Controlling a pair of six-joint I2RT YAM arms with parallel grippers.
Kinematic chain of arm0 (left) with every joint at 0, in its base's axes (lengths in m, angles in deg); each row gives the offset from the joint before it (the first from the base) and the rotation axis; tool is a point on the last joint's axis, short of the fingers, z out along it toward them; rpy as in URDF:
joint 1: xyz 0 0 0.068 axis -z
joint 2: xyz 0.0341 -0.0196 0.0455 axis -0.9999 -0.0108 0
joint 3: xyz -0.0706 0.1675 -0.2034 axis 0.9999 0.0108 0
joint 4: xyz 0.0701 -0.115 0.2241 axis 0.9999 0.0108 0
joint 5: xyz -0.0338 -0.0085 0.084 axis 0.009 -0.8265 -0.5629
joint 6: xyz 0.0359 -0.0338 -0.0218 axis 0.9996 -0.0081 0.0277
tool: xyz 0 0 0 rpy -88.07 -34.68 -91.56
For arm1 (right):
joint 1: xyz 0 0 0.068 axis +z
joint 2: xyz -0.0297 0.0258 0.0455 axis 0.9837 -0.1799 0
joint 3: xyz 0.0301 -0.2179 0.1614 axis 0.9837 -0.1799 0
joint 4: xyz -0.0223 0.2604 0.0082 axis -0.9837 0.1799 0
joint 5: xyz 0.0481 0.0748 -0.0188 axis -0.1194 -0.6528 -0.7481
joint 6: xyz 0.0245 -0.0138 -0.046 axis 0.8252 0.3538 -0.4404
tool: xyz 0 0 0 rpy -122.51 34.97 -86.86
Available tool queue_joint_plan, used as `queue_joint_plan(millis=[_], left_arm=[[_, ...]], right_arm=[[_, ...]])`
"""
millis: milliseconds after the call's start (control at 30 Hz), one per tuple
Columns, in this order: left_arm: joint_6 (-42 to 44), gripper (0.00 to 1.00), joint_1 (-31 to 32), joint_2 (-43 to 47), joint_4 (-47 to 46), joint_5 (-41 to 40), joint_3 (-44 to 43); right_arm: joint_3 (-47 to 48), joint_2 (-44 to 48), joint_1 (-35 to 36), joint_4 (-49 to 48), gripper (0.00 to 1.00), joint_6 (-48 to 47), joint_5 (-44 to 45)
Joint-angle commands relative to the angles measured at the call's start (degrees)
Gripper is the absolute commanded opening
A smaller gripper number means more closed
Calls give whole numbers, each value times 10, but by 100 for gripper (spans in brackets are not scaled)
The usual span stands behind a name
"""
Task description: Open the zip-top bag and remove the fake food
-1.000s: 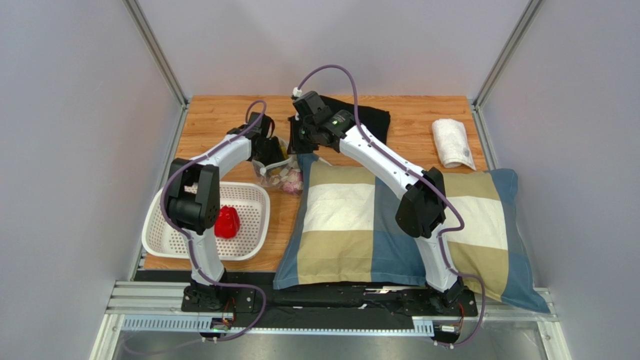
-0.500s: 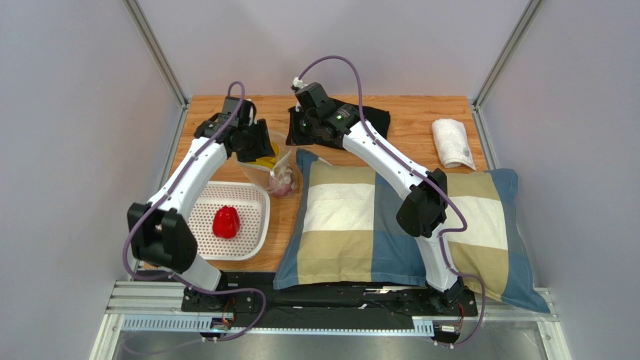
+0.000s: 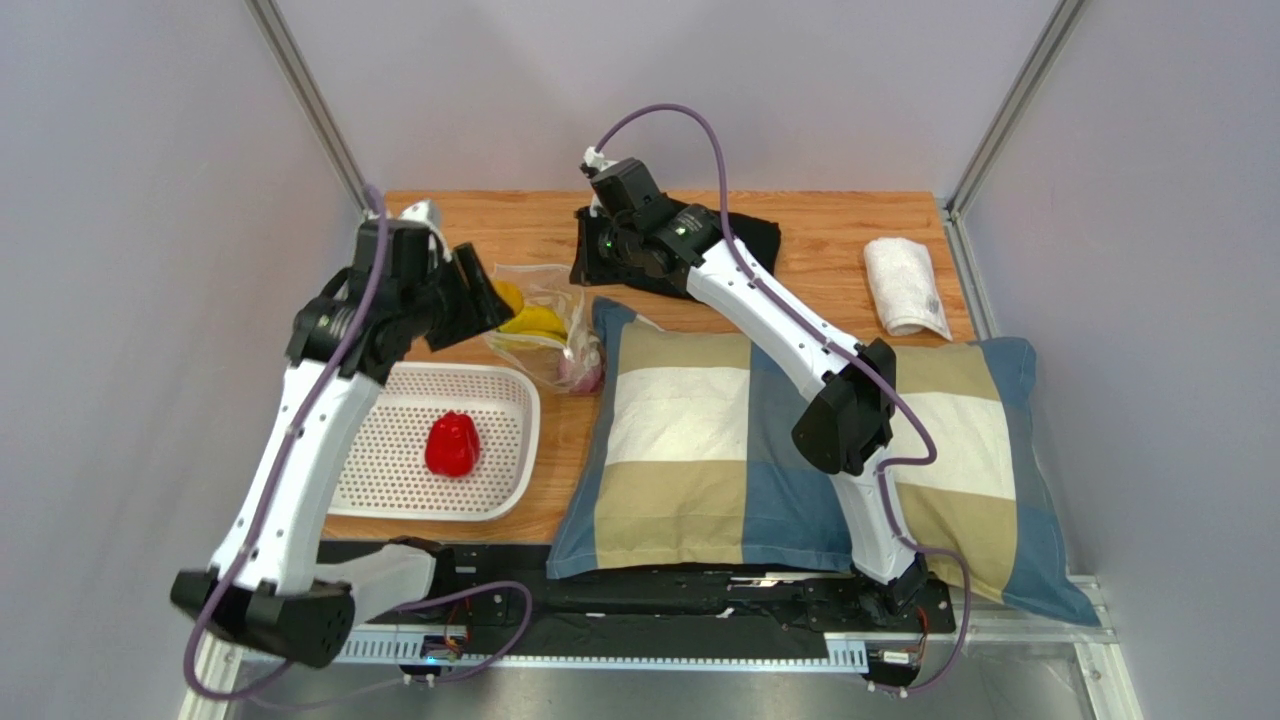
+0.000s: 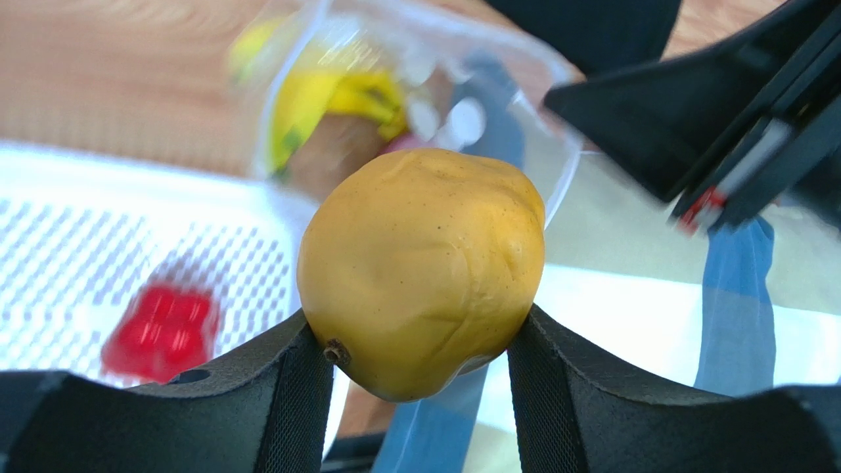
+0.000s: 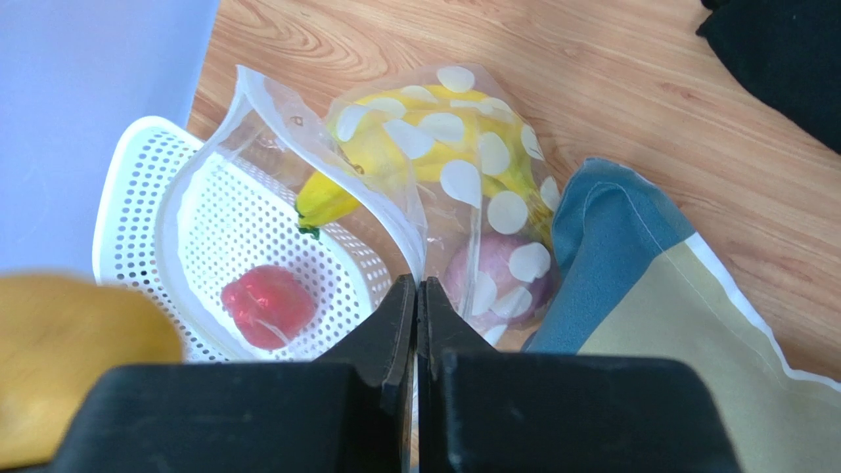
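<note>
My left gripper moves back and down next to release the mango on the tray's bare bottom beside the pepper (image 3: 452,446).
My left gripper (image 4: 417,330) is shut on the orange-yellow mango (image 4: 424,266) and holds it in the air, above and left of the bag; in the top view this gripper (image 3: 478,300) is over the tray's far edge. The zip-top bag (image 5: 434,168) (image 3: 541,323), clear with whitish spots, lies open between tray and pillow. Inside it are the yellow banana bunch (image 5: 395,158) and the purplish-pink onion (image 5: 494,281). My right gripper (image 5: 417,296) is shut on the bag's upper edge. The red bell pepper (image 3: 452,446) lies in the tray.
The white perforated tray (image 3: 504,383) stands at the left. A checked pillow (image 3: 751,450) fills the middle and right. A folded black cloth (image 3: 736,240) lies at the back under my right arm. A rolled white towel (image 3: 906,285) lies at the back right.
My left arm has swung up and to the left, pulling out of the bag with the mango. The bag has stayed on the table, held open. My right gripper has stayed about where it was.
</note>
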Motion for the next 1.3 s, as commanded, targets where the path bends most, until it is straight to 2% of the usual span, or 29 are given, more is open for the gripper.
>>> queue_joint_plan(millis=[0,67,167,333,400,500,600,633,700,733,767,800,833,967,1067,1100,1167,1200,1267], left_arm=[[-100,0,-7,114,178,-100,46],[-132,0,-7,172,211,-102,113],[-200,0,-8,240,195,-78,224],[-285,0,-14,247,78,41,381],[-292,0,-23,224,60,47,394],[-274,0,-26,195,47,-3,391],[-254,32,-28,160,57,-39,376],[-252,55,-28,146,72,-45,368],[-235,64,-28,137,79,-45,362],[-228,76,-29,130,81,-45,356],[-214,78,-29,129,84,-45,352],[-205,92,-29,128,87,-45,342],[-198,99,-29,124,92,-45,338],[-163,98,-29,129,124,-38,305],[-112,87,-27,142,121,-22,244],[-97,78,-27,144,87,-7,210],[-52,72,-27,145,25,28,185],[-38,68,-27,143,-37,69,161],[1,67,-27,120,-86,118,131]], right_arm=[[27,7,0,-4,0,-12,14],[23,10,0,-4,0,-12,18],[16,11,0,-7,0,-8,14],[-2,17,2,-13,0,1,1],[-10,22,2,-14,0,-1,6],[-21,32,2,-17,0,-5,12],[-22,33,2,-17,0,-5,12],[-22,33,2,-17,0,-5,12],[-21,33,2,-17,0,-2,9],[-21,31,2,-19,0,-1,6],[-18,29,2,-17,0,-2,6],[-16,26,2,-17,0,-3,6],[-8,25,2,-12,0,-2,4],[9,18,2,0,0,-5,0],[8,18,3,5,0,-9,0],[7,19,3,5,0,-9,-1],[6,18,2,6,0,-12,-2],[8,19,3,8,0,-14,-2],[9,20,2,8,0,-17,-3]])
